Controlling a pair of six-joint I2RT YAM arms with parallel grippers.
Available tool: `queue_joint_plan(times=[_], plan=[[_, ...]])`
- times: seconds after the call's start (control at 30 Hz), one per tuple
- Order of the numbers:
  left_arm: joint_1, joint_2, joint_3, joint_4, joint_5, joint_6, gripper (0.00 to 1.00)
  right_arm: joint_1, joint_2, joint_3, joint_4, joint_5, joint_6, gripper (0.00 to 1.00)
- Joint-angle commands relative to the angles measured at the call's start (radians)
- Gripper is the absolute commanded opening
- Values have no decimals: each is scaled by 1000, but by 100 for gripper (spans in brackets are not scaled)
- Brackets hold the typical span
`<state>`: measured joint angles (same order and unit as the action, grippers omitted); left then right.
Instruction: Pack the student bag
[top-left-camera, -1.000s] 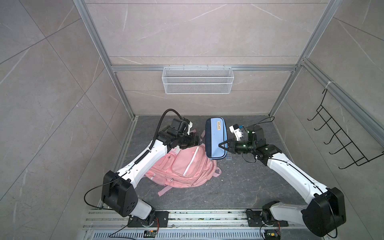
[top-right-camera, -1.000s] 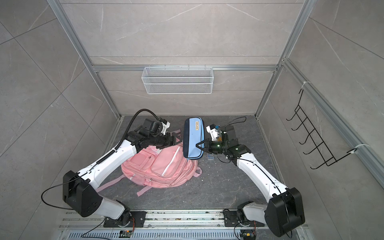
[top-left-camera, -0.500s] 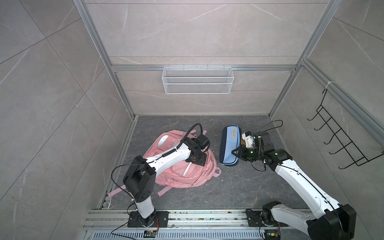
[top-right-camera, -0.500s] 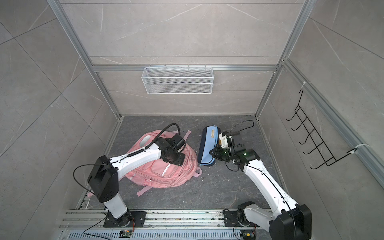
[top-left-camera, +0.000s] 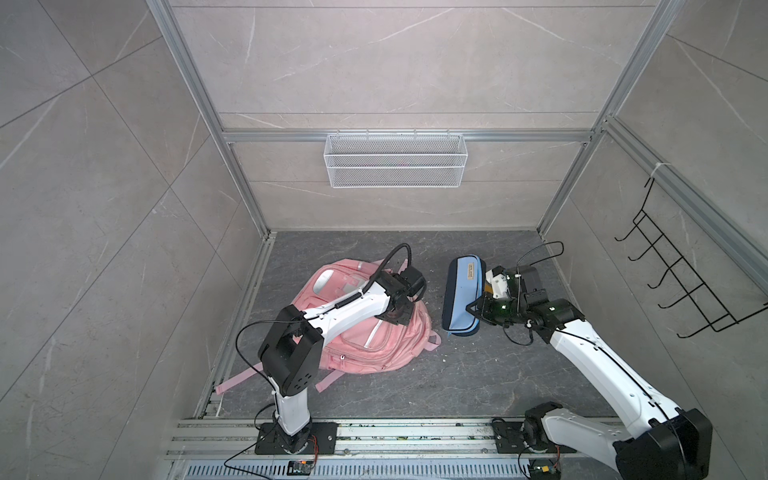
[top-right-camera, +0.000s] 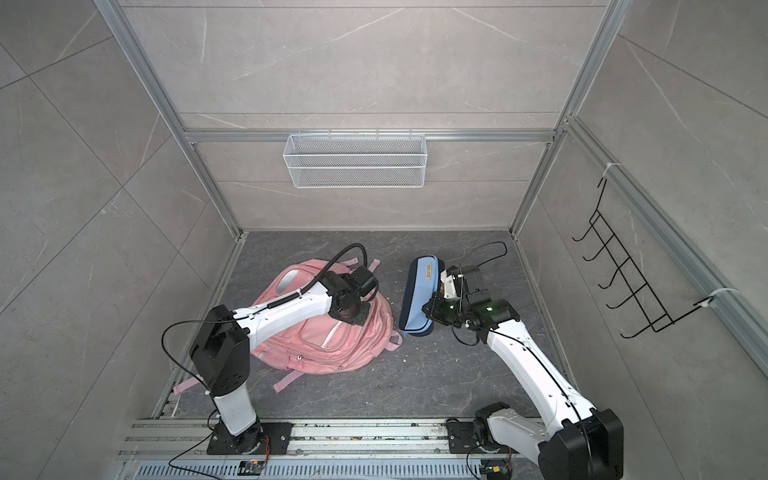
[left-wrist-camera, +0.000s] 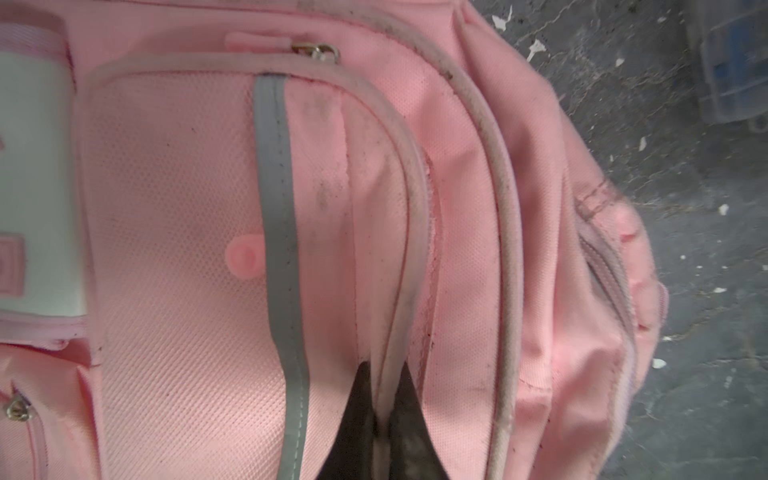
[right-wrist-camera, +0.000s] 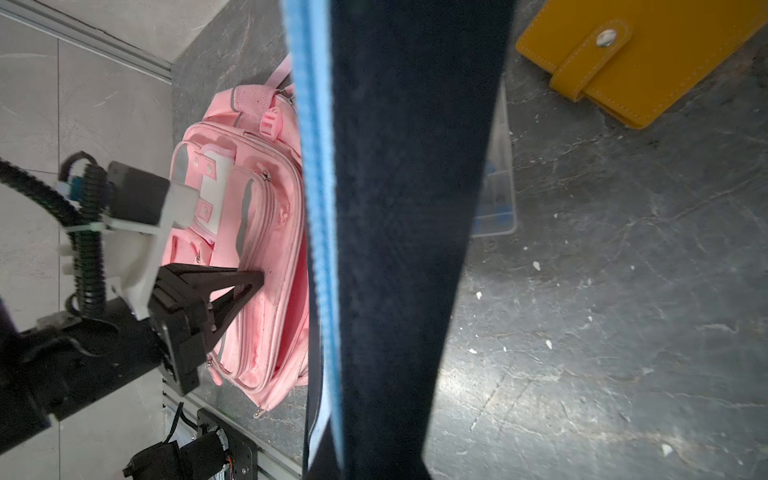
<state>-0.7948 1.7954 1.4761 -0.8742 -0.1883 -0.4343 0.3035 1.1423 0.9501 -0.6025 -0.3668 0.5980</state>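
The pink bag's open side faces the blue pencil case, and next I will move my right gripper over there, slide the case inside and release it.
The pink student bag lies flat on the dark floor, left of centre. My left gripper is shut, pinching the pale piped edge of a front pocket; its black fingers press into the bag. A grey reflective stripe runs beside the pinch. My right gripper is shut on a blue pencil case, which it holds above the floor to the right of the bag. The case hides the right fingertips in the right wrist view.
A yellow snap wallet and a clear plastic box lie on the floor behind the pencil case. On the back wall hangs a white wire basket, and a black hook rack on the right wall. Metal rails run along the front.
My left gripper came down from the bag's top edge onto its front and shut on the pocket piping. The right arm carried the pencil case rightward and lower, away from the bag.
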Motion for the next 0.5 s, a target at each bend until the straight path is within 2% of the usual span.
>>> queue_joint_plan(times=[0.0, 0.27, 0.47], plan=[[83, -133, 88, -27, 91, -13, 0, 0, 27, 31, 61, -73, -7, 0], [253, -293, 109, 111, 451, -81, 0, 41, 155, 85, 202, -215, 47, 0], [269, -335, 51, 318, 580, -188, 0, 129, 349, 131, 427, -308, 186, 0]])
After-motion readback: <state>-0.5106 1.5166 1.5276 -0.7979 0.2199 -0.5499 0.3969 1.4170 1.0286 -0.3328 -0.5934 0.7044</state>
